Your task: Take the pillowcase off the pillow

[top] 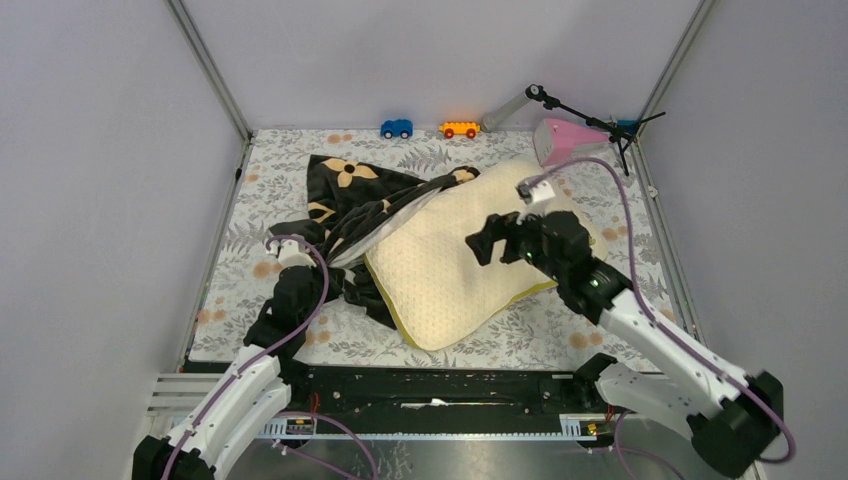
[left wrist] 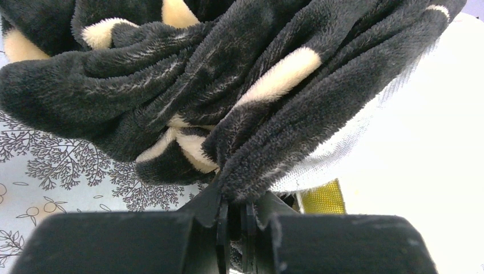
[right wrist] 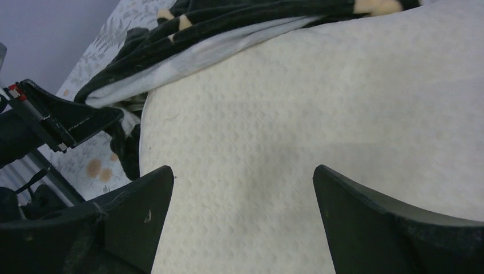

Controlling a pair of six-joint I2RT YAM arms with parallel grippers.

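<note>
My left gripper will next pull the fold of the pillowcase to the left in the top view, where bare floral sheet lies, and release it, because the pillowcase [top: 355, 200] still touches the pillow.
The cream quilted pillow [top: 455, 260] lies across the middle of the floral sheet, mostly bare, with a yellow-green band along its near edge. The black plush pillowcase [top: 355, 200] with tan flowers is bunched at its left end and still covers that end. My left gripper [left wrist: 235, 214] is shut on a fold of the pillowcase [left wrist: 228, 97] at its near-left edge; it also shows in the top view [top: 300, 262]. My right gripper [right wrist: 242, 182] is open and empty, hovering just over the pillow's top surface [right wrist: 297, 114], and shows in the top view [top: 487, 240].
A blue toy car [top: 396, 128] and an orange toy car [top: 459, 129] sit at the back edge. A pink object [top: 560, 138] and a black stand [top: 585, 115] are at the back right. Metal frame posts border the sheet [top: 290, 330].
</note>
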